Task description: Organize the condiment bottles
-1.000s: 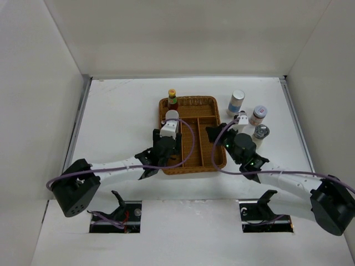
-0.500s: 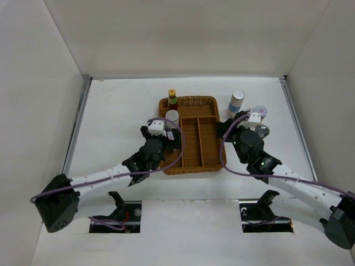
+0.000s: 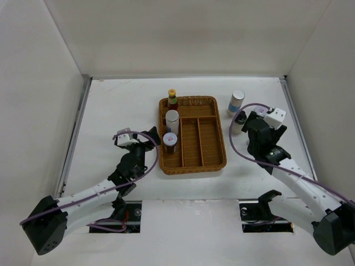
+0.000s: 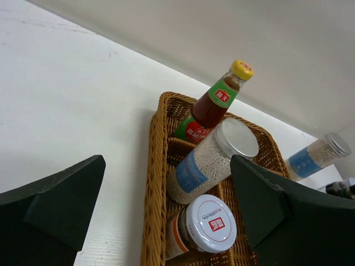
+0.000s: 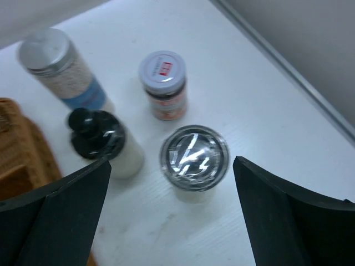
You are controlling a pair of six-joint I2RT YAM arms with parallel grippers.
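I need to lower my right gripper around the bottle (image 5: pixel 194 159) with the wide, shiny black cap next and close on it, because the bottle's black cap is still below my open fingers.
Three condiment bottles stand in the wicker tray (image 3: pixel 191 160): a red-sauce bottle (image 4: pixel 213 105) with a yellow cap in the back compartment, and a blue-labelled cylinder (image 4: pixel 208 163) and a white-lidded spice jar (image 4: pixel 205 224) in the left one. My left gripper (image 3: pixel 148 138) is open just left of the tray, holding nothing. Right of the tray stand another blue-labelled cylinder (image 5: pixel 61 66), a black-capped shaker (image 5: pixel 100 141), a white-lidded jar (image 5: pixel 163 83) and a chrome-topped shaker (image 5: pixel 194 156). My right gripper (image 5: pixel 172 163) hangs open above the chrome-topped shaker, a finger on either side.
The tray's (image 4: pixel 152 183) middle and right compartments hold nothing. White walls enclose the table, with a metal rail (image 3: pixel 297 124) along the right edge close to the shakers. The tray's right rim (image 5: pixel 22 149) lies just left of the black-capped shaker.
My left gripper opened, left the white-lidded jar in the tray and drew back to the left. My right gripper opened and swung right, from the tray's edge to above the shakers.
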